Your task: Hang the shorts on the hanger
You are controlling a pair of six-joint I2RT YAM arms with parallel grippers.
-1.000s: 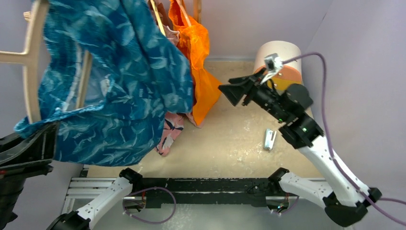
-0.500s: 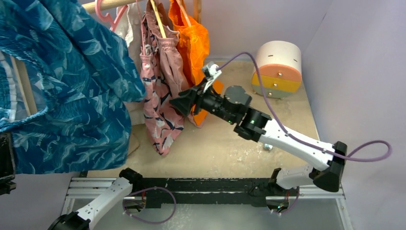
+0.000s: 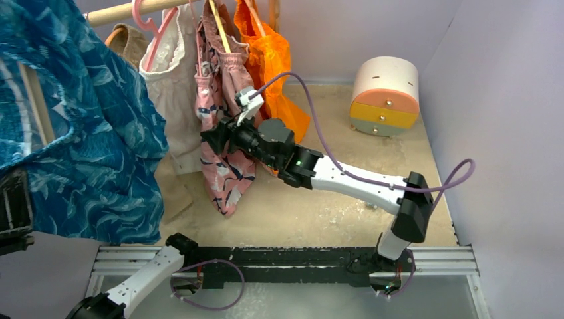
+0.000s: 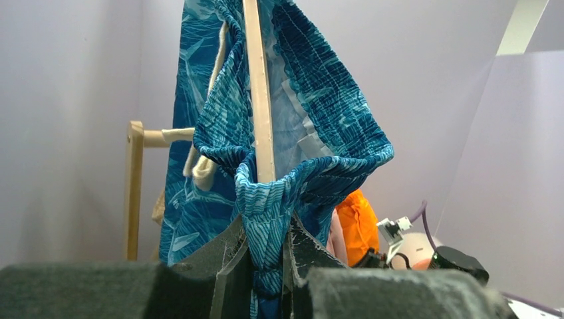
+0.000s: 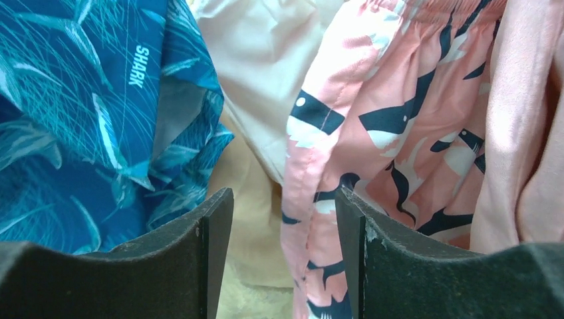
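Next, my left gripper swings outward and down toward the rail between cream garment and pink shorts and releases, as the bar [image 4: 261, 100] already runs through the waistband.
The blue shark-print shorts [image 3: 80, 133] hang at the far left of the top view, draped over the pale wooden hanger [image 3: 34, 106]. In the left wrist view the hanger's straight bar [image 4: 261, 100] runs up through the waistband of the shorts [image 4: 319, 100]. My left gripper [image 4: 266, 256] is shut on a bunched fold of the shorts, with the bar's lower end just above the jaws. My right gripper [image 3: 211, 138] is open and empty, its tips right by the pink patterned shorts [image 3: 226, 133]. In the right wrist view the right gripper [image 5: 282, 219] frames the pink shorts' edge [image 5: 372, 119], with the blue shorts [image 5: 73, 119] at left.
A wooden rail [image 3: 133, 9] holds a pink hanger [image 3: 149, 20], a cream garment [image 3: 176, 100], the pink shorts and an orange garment [image 3: 273, 66]. A round white, orange and yellow drawer box [image 3: 384, 96] stands at the back right. Purple walls close in the space.
My right arm has swung left across the table, from near the drawer box to the pink shorts. The blue shorts and hanger have shifted left, uncovering the garments on the rail.
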